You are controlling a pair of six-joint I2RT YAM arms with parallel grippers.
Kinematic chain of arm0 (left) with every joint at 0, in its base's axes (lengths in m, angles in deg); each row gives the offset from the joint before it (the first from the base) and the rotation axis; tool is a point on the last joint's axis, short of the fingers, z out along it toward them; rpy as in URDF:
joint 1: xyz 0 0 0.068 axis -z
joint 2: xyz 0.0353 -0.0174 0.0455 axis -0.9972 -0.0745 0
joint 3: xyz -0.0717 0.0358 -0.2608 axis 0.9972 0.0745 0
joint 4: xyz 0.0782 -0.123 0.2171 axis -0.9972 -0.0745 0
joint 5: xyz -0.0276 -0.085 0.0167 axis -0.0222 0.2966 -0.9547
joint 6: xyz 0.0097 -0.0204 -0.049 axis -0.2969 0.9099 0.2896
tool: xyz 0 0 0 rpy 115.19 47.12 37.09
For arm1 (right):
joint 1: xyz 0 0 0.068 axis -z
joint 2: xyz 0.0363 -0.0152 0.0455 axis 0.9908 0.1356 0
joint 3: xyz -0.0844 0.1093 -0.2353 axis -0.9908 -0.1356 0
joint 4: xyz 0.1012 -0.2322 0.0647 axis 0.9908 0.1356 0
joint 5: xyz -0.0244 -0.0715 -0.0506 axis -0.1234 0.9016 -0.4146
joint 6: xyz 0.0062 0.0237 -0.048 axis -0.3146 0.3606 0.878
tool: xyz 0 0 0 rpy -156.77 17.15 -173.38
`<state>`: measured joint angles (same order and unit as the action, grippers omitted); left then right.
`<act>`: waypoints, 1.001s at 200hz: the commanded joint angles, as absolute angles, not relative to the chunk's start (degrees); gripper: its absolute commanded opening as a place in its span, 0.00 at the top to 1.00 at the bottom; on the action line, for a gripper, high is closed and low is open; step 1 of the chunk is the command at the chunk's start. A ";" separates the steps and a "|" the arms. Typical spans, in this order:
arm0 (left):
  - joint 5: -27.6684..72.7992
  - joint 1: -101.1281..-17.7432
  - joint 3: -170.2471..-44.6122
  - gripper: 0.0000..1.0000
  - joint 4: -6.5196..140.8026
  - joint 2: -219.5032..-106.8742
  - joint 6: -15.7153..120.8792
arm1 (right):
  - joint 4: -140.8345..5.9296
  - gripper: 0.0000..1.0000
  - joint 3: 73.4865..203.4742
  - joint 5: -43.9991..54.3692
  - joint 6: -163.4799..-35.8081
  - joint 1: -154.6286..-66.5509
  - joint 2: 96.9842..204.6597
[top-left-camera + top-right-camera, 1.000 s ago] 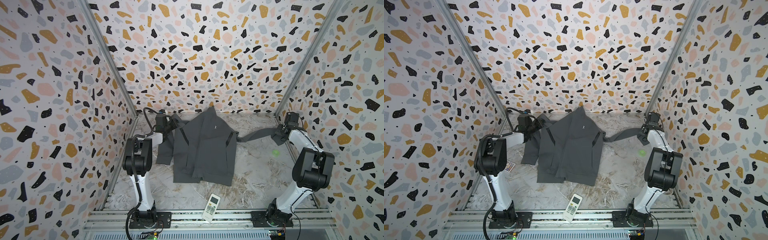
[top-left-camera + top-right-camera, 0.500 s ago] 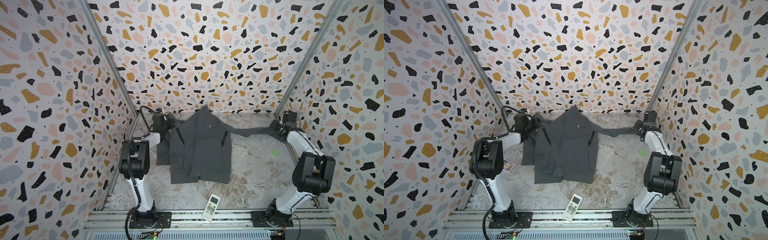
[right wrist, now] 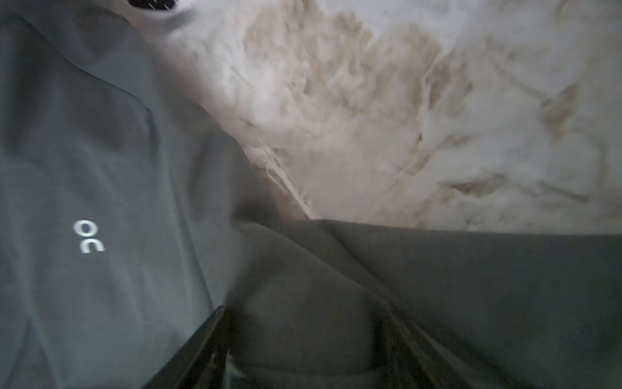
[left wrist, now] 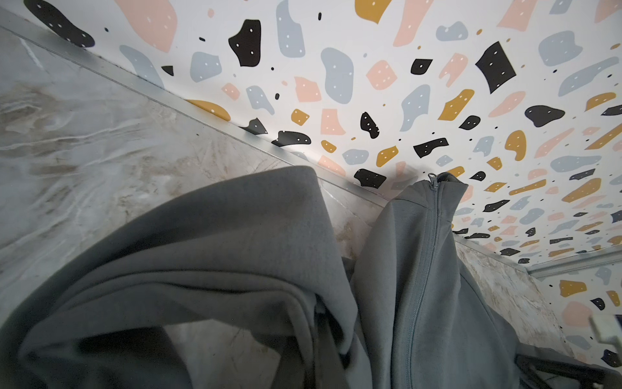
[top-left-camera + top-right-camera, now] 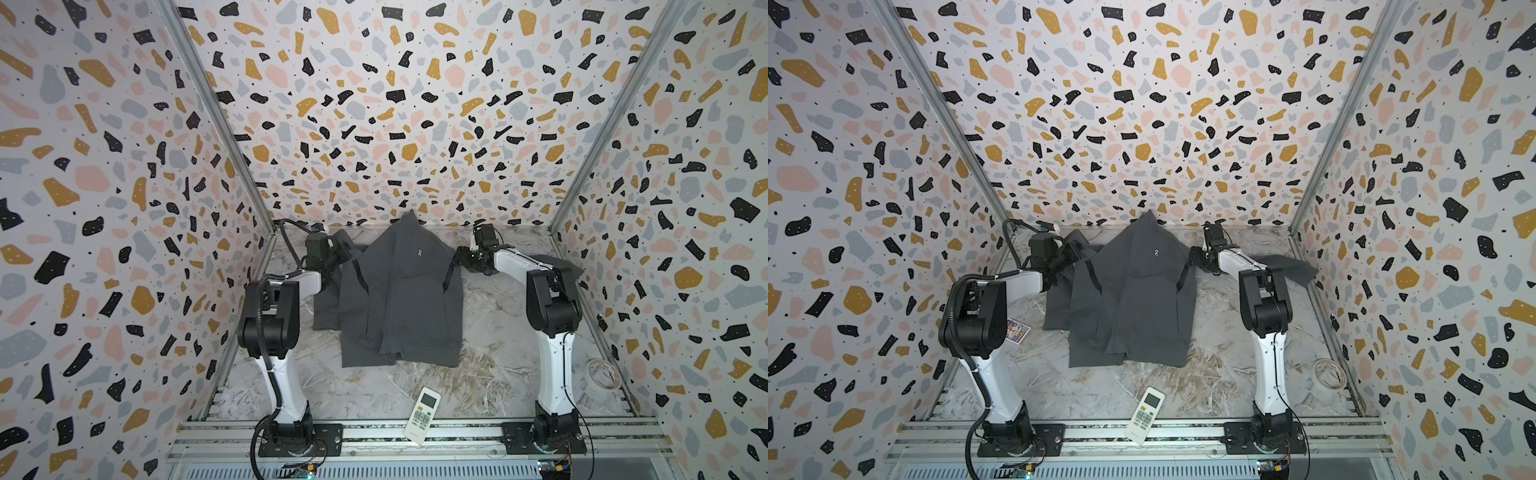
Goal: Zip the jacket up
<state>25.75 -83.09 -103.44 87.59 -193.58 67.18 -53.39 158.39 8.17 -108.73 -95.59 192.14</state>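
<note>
Next, my left gripper will lower a little toward the tabletop (image 4: pixel 230 347) beside the jacket's shoulder and release the bunched fabric, since the zip (image 4: pixel 427 252) already runs closed to the jacket's collar.
The dark grey jacket (image 5: pixel 399 299) (image 5: pixel 1133 299) lies front up at the back middle of the table, its collar against the back wall. In the left wrist view its zip (image 4: pixel 427 252) runs closed up to the collar. My left gripper (image 5: pixel 340 254) (image 5: pixel 1073 253) is shut on bunched fabric at the jacket's left shoulder, and that fabric hides its fingers in the left wrist view. My right gripper (image 5: pixel 462 259) (image 5: pixel 1196 258) (image 3: pixel 303 313) stands open at the right shoulder, its jaws wide apart over sleeve fabric. The right sleeve (image 5: pixel 561 266) trails under the right arm toward the wall.
A white remote control (image 5: pixel 422 415) (image 5: pixel 1145 415) lies near the front rail. A roll of tape (image 5: pixel 602 374) sits by the right wall. A small printed card (image 5: pixel 1017 332) lies behind the left arm. Patterned walls close in three sides.
My right gripper let go of the sleeve's end near the right wall, opened and swung left to the jacket's shoulder. The stretched sleeve fell slack. The left gripper drew the jacket a little toward the left.
</note>
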 commanded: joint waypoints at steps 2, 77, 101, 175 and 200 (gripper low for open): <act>26.38 -83.44 -103.43 1.00 90.18 -193.57 67.38 | -50.53 0.44 160.45 11.67 -109.18 -95.65 192.01; 20.28 -85.35 -98.89 1.00 91.08 -192.00 70.89 | -62.35 1.00 141.26 13.36 -107.65 -87.69 181.58; 18.91 -85.73 -96.46 1.00 92.97 -191.78 71.81 | -63.86 1.00 140.86 13.06 -103.73 -84.83 181.70; 23.48 -85.81 -101.00 0.25 90.47 -193.55 70.86 | -55.71 0.38 148.56 9.89 -99.70 -85.10 179.92; 25.09 -85.68 -97.10 0.00 89.63 -187.98 70.45 | -54.29 0.35 142.87 3.59 -103.13 -85.40 172.16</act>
<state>23.24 -85.74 -99.74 88.59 -193.71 71.33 -58.05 146.74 8.76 -100.21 -85.06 182.35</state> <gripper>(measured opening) 0.974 0.646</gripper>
